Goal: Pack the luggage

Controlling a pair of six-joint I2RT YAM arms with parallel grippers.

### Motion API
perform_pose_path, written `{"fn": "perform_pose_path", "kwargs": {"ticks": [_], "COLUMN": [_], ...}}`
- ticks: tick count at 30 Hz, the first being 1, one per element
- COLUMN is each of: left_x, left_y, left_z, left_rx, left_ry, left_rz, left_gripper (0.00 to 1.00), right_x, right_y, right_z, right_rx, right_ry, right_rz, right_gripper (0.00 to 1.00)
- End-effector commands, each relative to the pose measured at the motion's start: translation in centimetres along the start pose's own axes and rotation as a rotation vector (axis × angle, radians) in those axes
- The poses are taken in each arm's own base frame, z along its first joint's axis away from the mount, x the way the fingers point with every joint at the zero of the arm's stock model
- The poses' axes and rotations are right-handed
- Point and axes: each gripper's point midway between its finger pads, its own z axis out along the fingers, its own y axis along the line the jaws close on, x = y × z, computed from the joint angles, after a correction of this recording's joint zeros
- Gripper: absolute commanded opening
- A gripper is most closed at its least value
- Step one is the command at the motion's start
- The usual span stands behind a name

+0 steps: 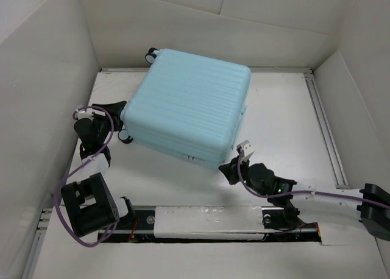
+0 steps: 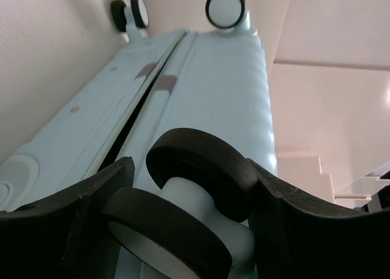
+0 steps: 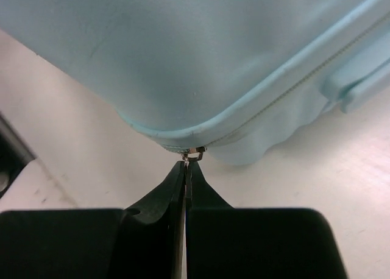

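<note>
I need to pull the caster wheel back and to the right in the top view with my left gripper next, until I release it, since my right gripper holds the zipper pull.
The luggage (image 1: 189, 105) is a pale aqua hard-shell suitcase lying flat and closed in the middle of the table. My left gripper (image 1: 122, 122) is at its left near corner, with its jaws on either side of a black-and-white caster wheel (image 2: 201, 169) and pressed against it. In the left wrist view the luggage's side (image 2: 213, 90) and its zip seam run away from my left gripper (image 2: 192, 206). My right gripper (image 1: 230, 167) is at the near right corner. There my right gripper (image 3: 187, 166) is shut on the small metal zipper pull (image 3: 194, 152) under the luggage's rounded corner (image 3: 183, 53).
White walls (image 1: 42, 78) enclose the table on the left, back and right. A metal rail (image 1: 326, 133) runs along the table's right side, and another rail (image 1: 207, 221) lies by the arm bases. Far caster wheels (image 1: 150, 53) stick out at the back. A moulded handle (image 3: 359, 84) sits on the luggage's right side.
</note>
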Motion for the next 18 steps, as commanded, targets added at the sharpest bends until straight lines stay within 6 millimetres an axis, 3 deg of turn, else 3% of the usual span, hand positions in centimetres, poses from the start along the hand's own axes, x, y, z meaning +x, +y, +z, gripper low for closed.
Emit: {"fn": "perform_pose_path", "kwargs": {"ticks": [1, 3, 4, 5, 6, 10, 11, 12, 14, 15, 17, 18], "left_x": [2.7, 3.1, 3.5, 4.4, 4.6, 6.1, 6.3, 6.6, 7.4, 7.8, 8.4, 8.5], "left_y": [-4.4, -4.7, -5.3, -5.6, -5.7, -4.1, -3.7, -3.6, -2.4, -2.2, -1.8, -1.8], "left_z": [-1.4, -1.7, -1.8, -2.3, -2.4, -3.6, -3.8, -4.1, -4.6, -4.9, -5.5, -5.7], "left_rx": [0.171, 0.179, 0.195, 0.21, 0.214, 0.2, 0.196, 0.202, 0.189, 0.189, 0.196, 0.2], "left_ry": [0.099, 0.107, 0.107, 0.123, 0.12, 0.135, 0.136, 0.145, 0.157, 0.167, 0.173, 0.172], "left_rz": [0.133, 0.129, 0.138, 0.146, 0.148, 0.146, 0.153, 0.156, 0.167, 0.166, 0.179, 0.182], "left_gripper": [0.0, 0.0, 0.0, 0.0, 0.0, 0.0, 0.0, 0.0, 0.0, 0.0, 0.0, 0.0], "right_x": [-4.2, -3.1, -3.1, -4.5, -3.6, -6.9, -8.5, -9.0, -12.2, -14.6, -17.6, -20.1], "right_y": [8.1, 8.6, 9.0, 10.0, 9.6, 9.7, 7.8, 7.7, 5.6, 3.0, 0.1, -3.6], "right_z": [-2.1, -1.8, -1.5, -1.2, -0.2, 1.7, 2.6, 2.9, 2.7, 2.8, 2.4, 1.9], "right_rx": [-0.208, -0.183, -0.176, -0.184, -0.134, -0.078, -0.044, -0.085, -0.094, -0.094, -0.081, -0.009], "right_ry": [-0.122, -0.074, -0.066, -0.08, -0.043, -0.078, -0.101, -0.086, -0.14, -0.17, -0.209, -0.248], "right_rz": [0.198, 0.194, 0.187, 0.185, 0.146, 0.081, 0.092, 0.087, 0.086, 0.092, 0.066, 0.061], "right_gripper": [0.0, 0.0, 0.0, 0.0, 0.0, 0.0, 0.0, 0.0, 0.0, 0.0, 0.0, 0.0]}}
